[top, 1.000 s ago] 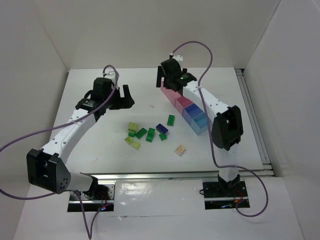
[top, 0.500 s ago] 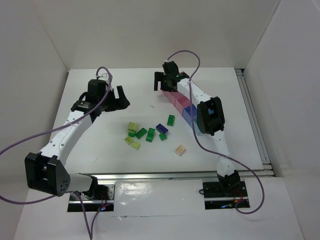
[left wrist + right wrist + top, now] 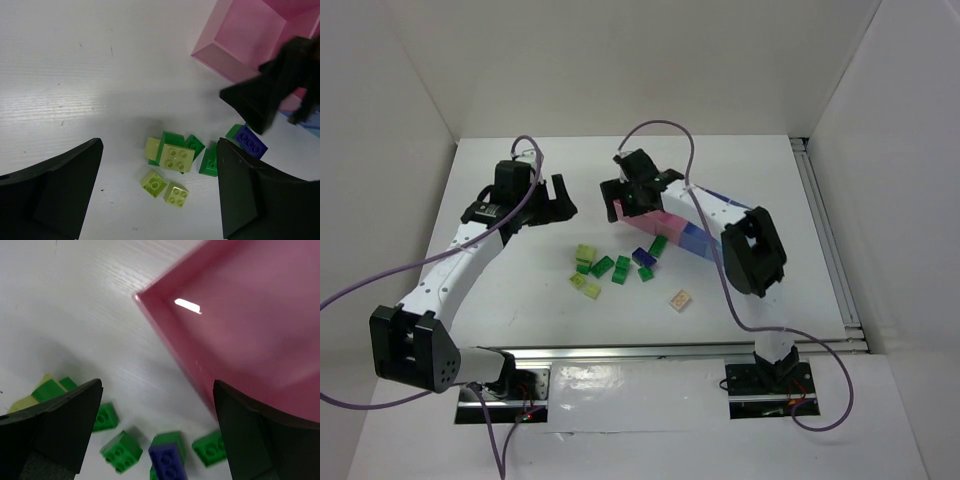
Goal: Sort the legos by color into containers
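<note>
The beige lego point(image 3: 680, 300) lies alone. My right gripper will next go back from over the pink bin, then down to it.
The legos lie loose at mid-table: several dark green bricks point(image 3: 601, 266), yellow-green ones point(image 3: 585, 254), a dark blue one point(image 3: 644, 256) and a beige one point(image 3: 681, 299) apart at the front. The containers run diagonally from the wide pink bin point(image 3: 665, 214) to the blue bins point(image 3: 705, 240). My left gripper point(image 3: 558, 200) is open and empty, hovering behind and left of the pile; its view shows the yellow-green bricks point(image 3: 172, 157) between its fingers point(image 3: 55, 195). My right gripper point(image 3: 620, 196) is open and empty over the pink bin's left end point(image 3: 250, 315), with the blue brick point(image 3: 167, 462) below.
White walls enclose the table on three sides. A metal rail point(image 3: 825, 230) runs along the right edge. Purple cables loop above both arms. In the left wrist view the right gripper point(image 3: 280, 85) hangs dark over the pink bin point(image 3: 240, 45).
The right gripper has swung left and forward from over the bins to the wide pink bin's left end. The left gripper shifted slightly left. The green lego nearest the bins was nudged slightly left and forward; the other legos have not moved.
</note>
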Controlling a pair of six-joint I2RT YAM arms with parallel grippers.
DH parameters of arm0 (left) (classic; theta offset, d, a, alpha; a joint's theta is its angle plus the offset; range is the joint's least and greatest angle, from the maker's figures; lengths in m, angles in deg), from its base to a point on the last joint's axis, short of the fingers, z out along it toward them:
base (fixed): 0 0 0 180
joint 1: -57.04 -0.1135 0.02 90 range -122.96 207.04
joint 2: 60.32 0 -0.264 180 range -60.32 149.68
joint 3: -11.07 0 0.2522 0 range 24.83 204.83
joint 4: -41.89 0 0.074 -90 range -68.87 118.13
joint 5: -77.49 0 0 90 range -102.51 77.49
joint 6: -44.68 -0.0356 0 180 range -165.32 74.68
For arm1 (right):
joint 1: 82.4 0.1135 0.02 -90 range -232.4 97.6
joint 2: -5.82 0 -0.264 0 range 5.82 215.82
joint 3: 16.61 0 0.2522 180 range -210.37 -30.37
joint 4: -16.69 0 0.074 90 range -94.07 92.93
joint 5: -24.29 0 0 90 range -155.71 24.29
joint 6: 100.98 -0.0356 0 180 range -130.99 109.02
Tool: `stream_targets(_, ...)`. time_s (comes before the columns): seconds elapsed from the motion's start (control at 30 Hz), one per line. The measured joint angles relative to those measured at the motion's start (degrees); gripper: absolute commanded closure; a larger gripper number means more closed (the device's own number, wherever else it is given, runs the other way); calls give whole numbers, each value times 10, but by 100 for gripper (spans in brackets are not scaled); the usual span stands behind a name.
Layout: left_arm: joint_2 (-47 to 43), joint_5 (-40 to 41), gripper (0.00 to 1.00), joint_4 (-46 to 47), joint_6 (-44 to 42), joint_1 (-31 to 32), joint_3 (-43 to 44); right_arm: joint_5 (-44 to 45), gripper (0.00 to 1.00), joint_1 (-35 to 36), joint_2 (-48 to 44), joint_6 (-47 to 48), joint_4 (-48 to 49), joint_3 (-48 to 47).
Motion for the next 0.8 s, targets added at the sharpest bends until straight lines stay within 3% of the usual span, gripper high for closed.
stream_targets(0.07,0,0,0,-3,0,0,0,76,2,15,-71,-19,16,76)
stream_targets(0.23,3,0,0,-4,0,0,0,254,3,35,-318,-97,60,273)
stream_targets(0.37,3,0,0,-4,1,-1,-2,352,6,67,-464,-214,39,391)
stream_targets(0.57,3,-4,0,-3,2,-1,-18,337,7,148,-453,-440,-42,535)
stream_targets(0.8,7,-28,0,-1,0,-1,-19,286,9,181,-414,-570,-57,585)
